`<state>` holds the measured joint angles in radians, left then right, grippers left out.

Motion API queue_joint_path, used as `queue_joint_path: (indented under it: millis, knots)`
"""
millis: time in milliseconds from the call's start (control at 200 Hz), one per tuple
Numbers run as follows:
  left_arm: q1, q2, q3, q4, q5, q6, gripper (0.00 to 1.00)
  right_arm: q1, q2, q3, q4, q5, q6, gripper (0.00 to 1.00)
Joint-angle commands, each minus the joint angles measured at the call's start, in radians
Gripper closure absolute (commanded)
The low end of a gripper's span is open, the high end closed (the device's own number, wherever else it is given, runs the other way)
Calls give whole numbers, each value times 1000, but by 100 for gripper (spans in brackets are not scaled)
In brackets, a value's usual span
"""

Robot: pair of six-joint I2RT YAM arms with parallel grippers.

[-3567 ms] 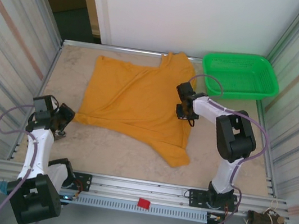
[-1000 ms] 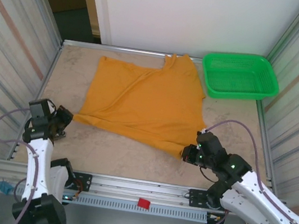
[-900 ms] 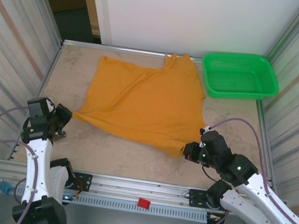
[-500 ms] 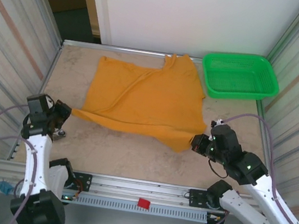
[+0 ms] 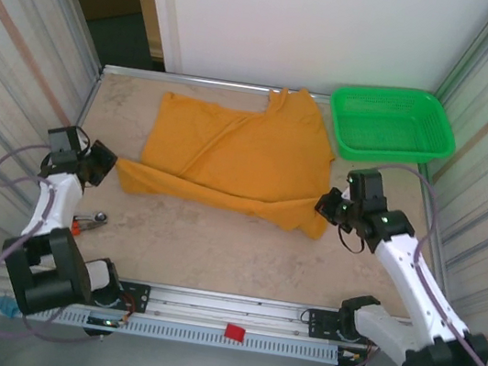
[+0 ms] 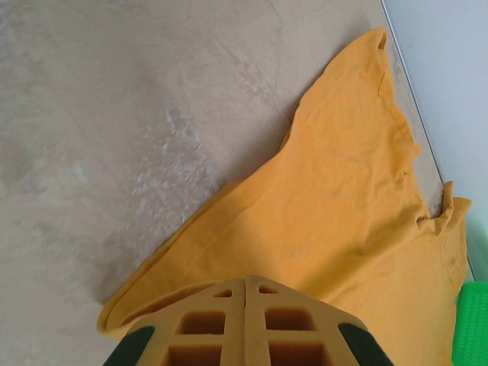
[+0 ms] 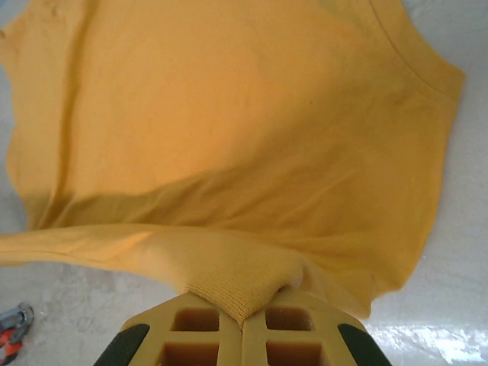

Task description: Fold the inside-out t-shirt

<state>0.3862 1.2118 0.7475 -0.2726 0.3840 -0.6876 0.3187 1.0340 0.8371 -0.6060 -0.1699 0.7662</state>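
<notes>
My left gripper will next carry the t-shirt's near corner outward toward the spread t-shirt and release it, as the t-shirt's flat body lies outward of the gripper.
The mustard-orange inside-out t-shirt lies spread over the far half of the table, its near edge lifted into a folded-over band between both grippers. At the shirt's near left corner, my left gripper is shut on the cloth; the left wrist view has the t-shirt running away from the closed jaws of that gripper. My right gripper is shut on the near right corner, and in the right wrist view a ribbed hem of the t-shirt is pinched at the right gripper.
A green plastic basket stands at the far right corner. A small red-and-metal tool lies on the table by the left arm. Metal walls close in both sides, and a rail runs along the near edge.
Both grippers have carried the shirt's near edge away from the front rail toward the far side, lifting it and folding the near part over. Each arm has swung outward and back.
</notes>
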Motion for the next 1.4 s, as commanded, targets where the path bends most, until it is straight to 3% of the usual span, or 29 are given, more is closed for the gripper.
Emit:
queue_joint_path:
  millis: [0, 311, 731, 832, 897, 997, 1037, 1217, 1393]
  knots:
    - [-12, 83, 64, 70, 48, 52, 98, -22, 92, 73, 99, -30, -59, 100]
    - [-110, 266, 179, 105, 10, 78, 98, -101, 291, 154, 168, -39, -82, 100]
    - [-148, 422, 275, 123, -33, 74, 99, -147, 531, 284, 213, -30, -98, 100]
    - [-159, 473, 312, 128, -34, 76, 97, -150, 602, 332, 211, -10, -99, 100]
    - [-166, 509, 340, 131, -28, 84, 90, -152, 650, 366, 212, -5, -100, 100]
    - [-174, 544, 376, 128, -22, 101, 73, -150, 683, 401, 194, 4, -113, 67]
    - [-174, 547, 385, 131, -16, 110, 68, -150, 672, 400, 192, 4, -116, 59]
    - [-174, 480, 399, 92, -30, 155, 64, -137, 538, 350, 150, 21, -146, 57]
    - [-196, 302, 271, 91, -12, 122, 64, -82, 406, 228, 138, 18, -116, 57]
